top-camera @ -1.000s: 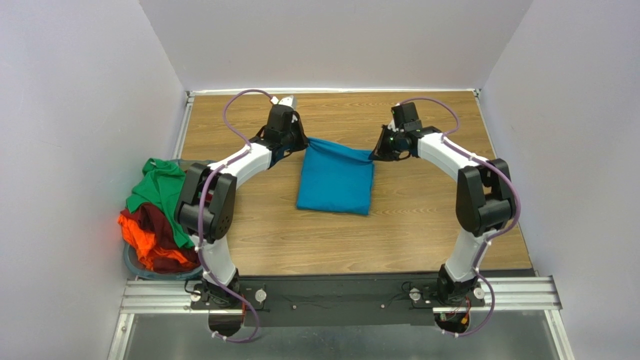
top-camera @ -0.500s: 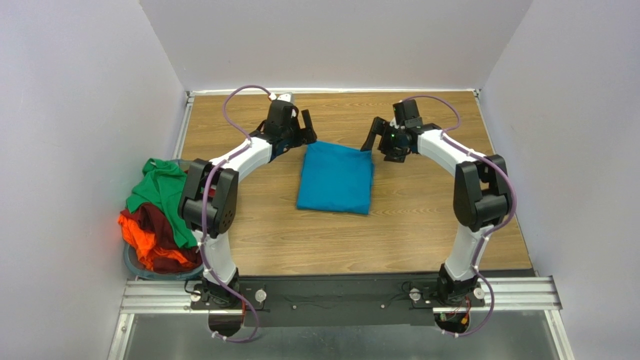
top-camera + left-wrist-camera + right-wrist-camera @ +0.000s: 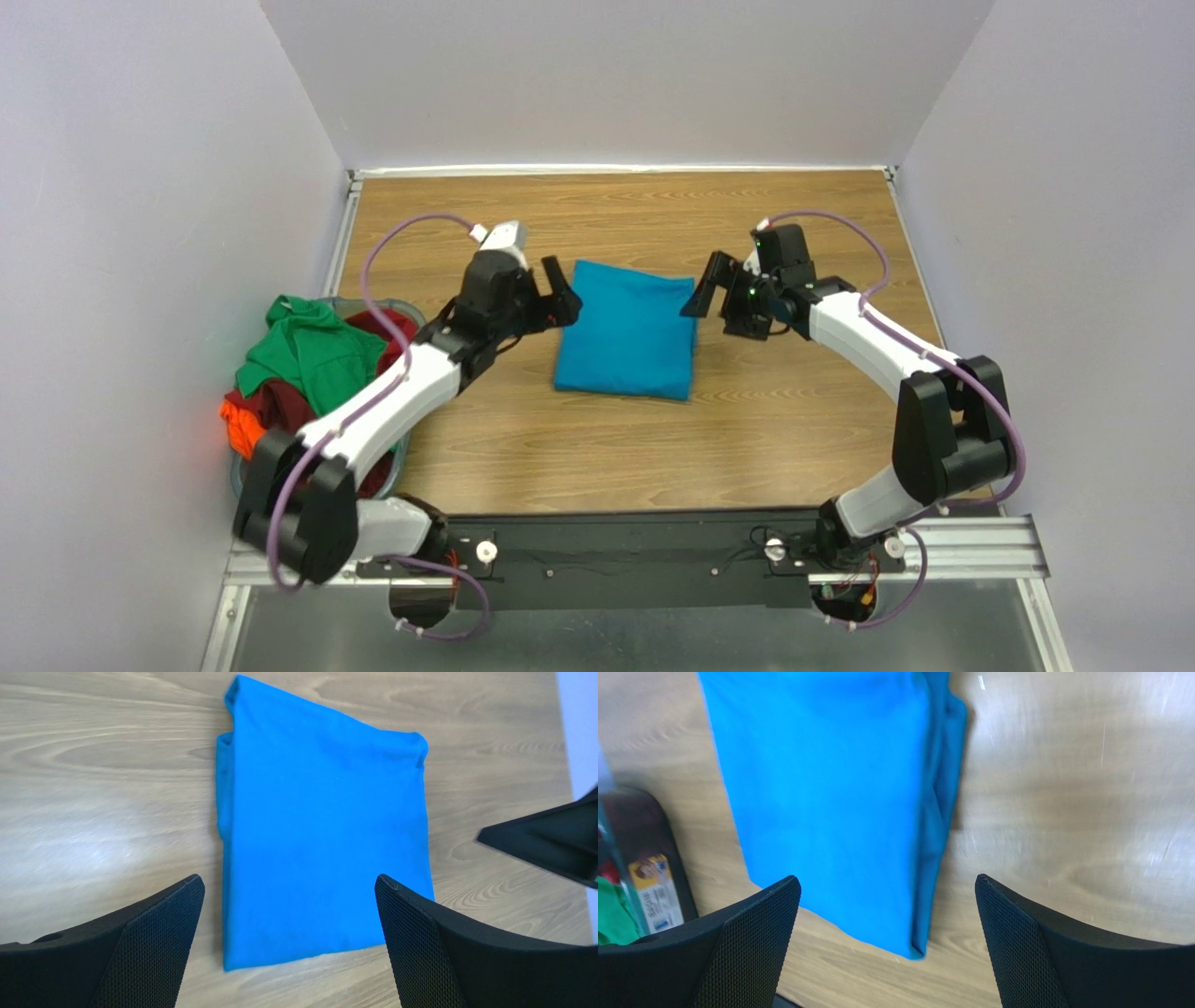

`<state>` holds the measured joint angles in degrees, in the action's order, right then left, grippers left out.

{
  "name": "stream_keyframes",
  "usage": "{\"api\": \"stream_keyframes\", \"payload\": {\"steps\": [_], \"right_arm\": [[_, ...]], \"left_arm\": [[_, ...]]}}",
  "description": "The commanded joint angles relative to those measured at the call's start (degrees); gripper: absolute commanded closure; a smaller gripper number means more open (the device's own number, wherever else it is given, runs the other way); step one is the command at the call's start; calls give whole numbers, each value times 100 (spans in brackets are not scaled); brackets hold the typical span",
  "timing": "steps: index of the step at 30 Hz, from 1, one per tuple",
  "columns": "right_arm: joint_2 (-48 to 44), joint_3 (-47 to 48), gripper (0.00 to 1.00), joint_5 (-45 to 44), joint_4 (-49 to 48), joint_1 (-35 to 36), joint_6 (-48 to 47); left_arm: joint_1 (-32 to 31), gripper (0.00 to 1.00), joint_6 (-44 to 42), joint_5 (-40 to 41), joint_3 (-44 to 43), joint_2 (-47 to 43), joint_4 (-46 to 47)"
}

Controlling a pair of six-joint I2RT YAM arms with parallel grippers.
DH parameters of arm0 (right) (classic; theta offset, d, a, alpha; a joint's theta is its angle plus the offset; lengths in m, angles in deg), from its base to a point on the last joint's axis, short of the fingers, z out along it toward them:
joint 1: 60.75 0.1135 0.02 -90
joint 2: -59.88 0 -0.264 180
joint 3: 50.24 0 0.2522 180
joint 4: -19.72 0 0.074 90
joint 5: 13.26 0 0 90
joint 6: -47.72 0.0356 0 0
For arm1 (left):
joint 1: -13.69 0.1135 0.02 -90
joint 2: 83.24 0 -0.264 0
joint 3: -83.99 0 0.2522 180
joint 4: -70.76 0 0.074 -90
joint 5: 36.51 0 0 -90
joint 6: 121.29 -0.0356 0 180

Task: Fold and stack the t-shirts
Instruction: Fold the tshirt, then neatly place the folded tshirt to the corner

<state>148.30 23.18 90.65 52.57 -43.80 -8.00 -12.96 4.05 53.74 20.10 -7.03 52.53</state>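
My right gripper should descend to the middle of the shirt's layered edge (image 3: 692, 336) (image 3: 929, 829), below it and slightly to its left in the top view, where folds protrude.
A teal-blue t-shirt (image 3: 627, 329) lies folded into a flat rectangle on the middle of the wooden table. My left gripper (image 3: 561, 294) hovers open just off its far left corner, apart from the cloth. My right gripper (image 3: 709, 287) stands open off the far right corner, also apart. The left wrist view looks down on the blue shirt (image 3: 323, 833) past my left gripper (image 3: 288, 882), nothing between the fingers. In the right wrist view the shirt (image 3: 829, 798) shows its layered folded edge beyond my right gripper (image 3: 887, 880). Green (image 3: 302, 350), dark red (image 3: 288, 406) and orange (image 3: 241, 420) t-shirts are heaped at the left.
The heap sits in a grey-blue round basket (image 3: 241, 483) at the table's left edge, partly hidden by my left arm. Grey walls close in the left, back and right sides. One finger of my right gripper (image 3: 554, 843) shows in the left wrist view.
Both grippers opened and let go of the blue shirt's far corners, then drew back toward the near side. The shirt's far edge has settled flat on the table.
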Motion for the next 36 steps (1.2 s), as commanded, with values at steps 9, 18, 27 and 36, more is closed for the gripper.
{"api": "stream_keyframes", "payload": {"steps": [9,18,27,36], "right_arm": [[517,-280,2,261,-600,124,140],[1133,-148,19,-231,-661,221,105],[1757,116,48,-161,-749,256,52],[2153,318,88,-450,-819,318,-473]], "left_arm": [[38,2,694,1117,1356,-2399,-1038],[38,2,826,1390,1585,-2945,-1039],[38,2,782,1364,1541,-2786,-1012],[38,2,773,1442,1550,-2822,-959]]}}
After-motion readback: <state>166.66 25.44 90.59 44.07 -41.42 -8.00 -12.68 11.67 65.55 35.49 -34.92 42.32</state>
